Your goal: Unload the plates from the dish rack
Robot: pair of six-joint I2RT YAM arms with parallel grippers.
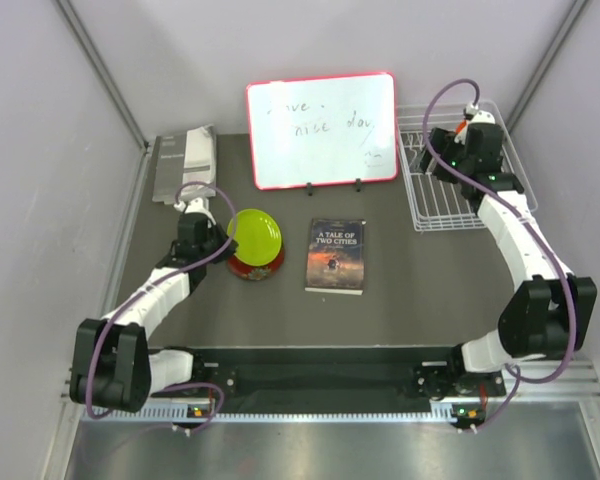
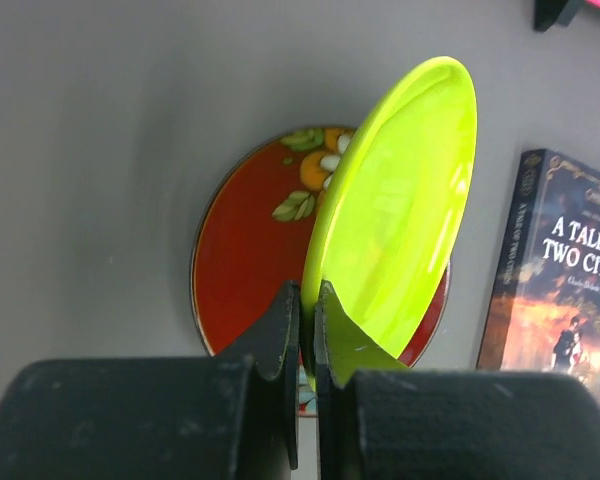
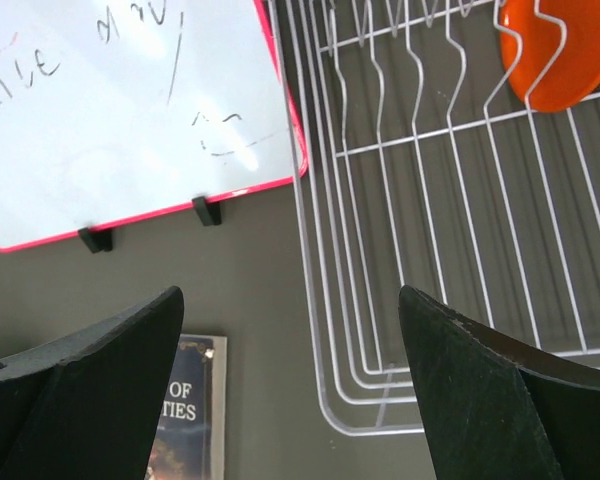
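The orange plate's rim [image 1: 461, 127] [image 3: 584, 88] is farther out than my right gripper and to its right in the top view. I should reach there and lower my open fingers around it.
My left gripper [image 1: 218, 238] is shut on the rim of the lime green plate [image 1: 255, 232]. It holds the plate tilted over the dark red patterned plate [image 1: 258, 265], which lies flat on the table. In the left wrist view the gripper [image 2: 308, 330] pinches the green plate [image 2: 400, 210] above the red plate [image 2: 245, 250]. My right gripper [image 1: 432, 150] hangs open and empty over the white wire dish rack [image 1: 450, 205]. In the right wrist view the gripper [image 3: 288, 300] is above the rack's near left corner [image 3: 380, 250], and the orange plate [image 3: 560, 50] stands in the rack. The teal plate is out of view.
A red-framed whiteboard [image 1: 321, 130] stands at the back centre, just left of the rack. A book [image 1: 336, 255] lies flat right of the stacked plates. A grey booklet [image 1: 185, 165] lies at the far left. Grey walls close in both sides.
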